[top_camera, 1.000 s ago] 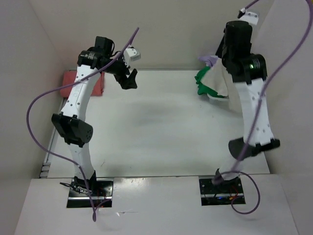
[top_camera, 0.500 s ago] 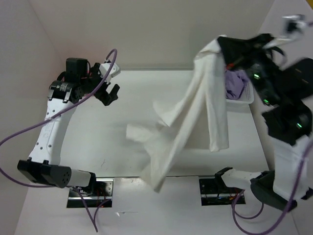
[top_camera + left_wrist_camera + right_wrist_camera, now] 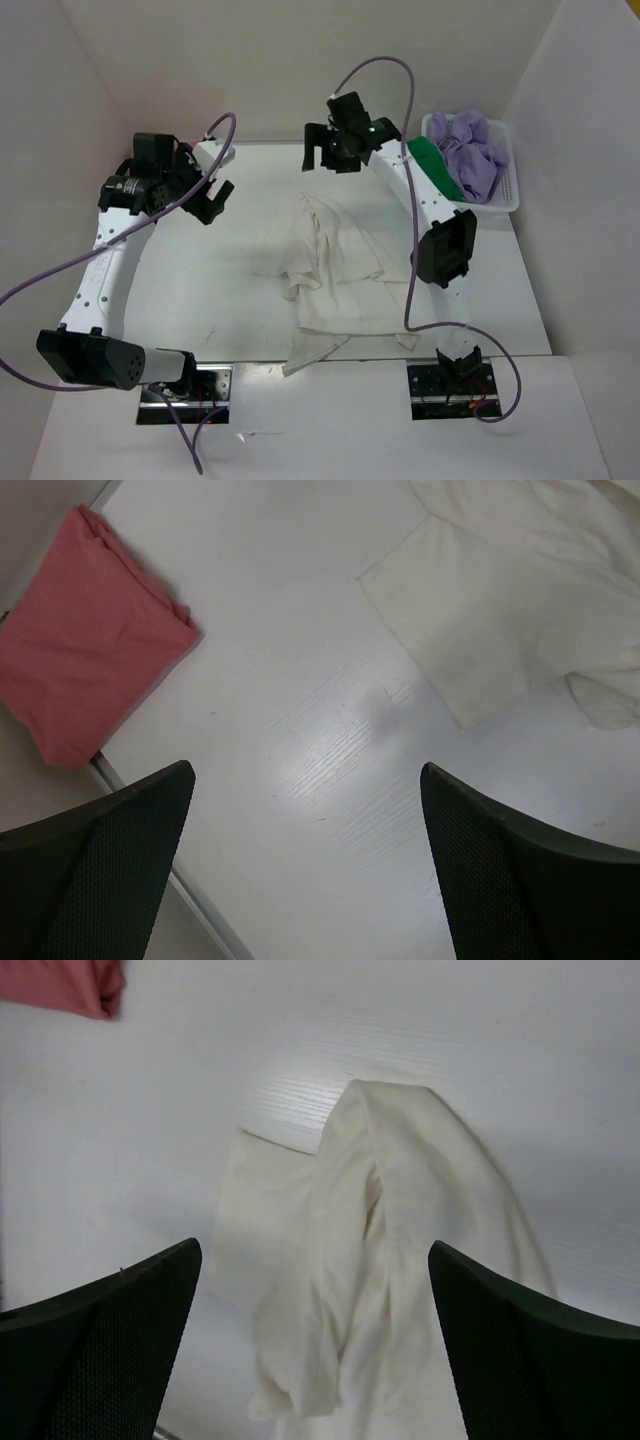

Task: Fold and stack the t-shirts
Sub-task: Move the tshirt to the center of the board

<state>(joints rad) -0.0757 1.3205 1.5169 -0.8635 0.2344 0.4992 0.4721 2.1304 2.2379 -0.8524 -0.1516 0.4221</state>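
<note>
The robot's left gripper will move back, to the right in the top view and down onto the t-shirt flap's near corner point(image 3: 466, 716), because that corner lies clear of the folds.
A cream-white t-shirt point(image 3: 330, 270) lies crumpled in the middle of the table, its lower edge hanging over the near side; it also shows in the wrist views point(image 3: 390, 1260) point(image 3: 510, 590). My right gripper point(image 3: 325, 157) point(image 3: 313, 1250) hovers open above the shirt's far end, holding nothing. My left gripper point(image 3: 212, 200) point(image 3: 305, 780) is open over bare table at the left, apart from the cloth. The folded salmon-red t-shirt point(image 3: 90, 690) point(image 3: 65, 985) lies at the far left edge. The green t-shirt point(image 3: 432, 165) and lavender t-shirt point(image 3: 470, 150) sit in the basket.
A white mesh basket point(image 3: 508, 185) stands at the far right corner. White walls close in the table at the back and both sides. A purple cable loops from each arm.
The right arm swung the cream shirt out over the table and let it go; the shirt now lies on the table and the right gripper is open. The left arm drew back left.
</note>
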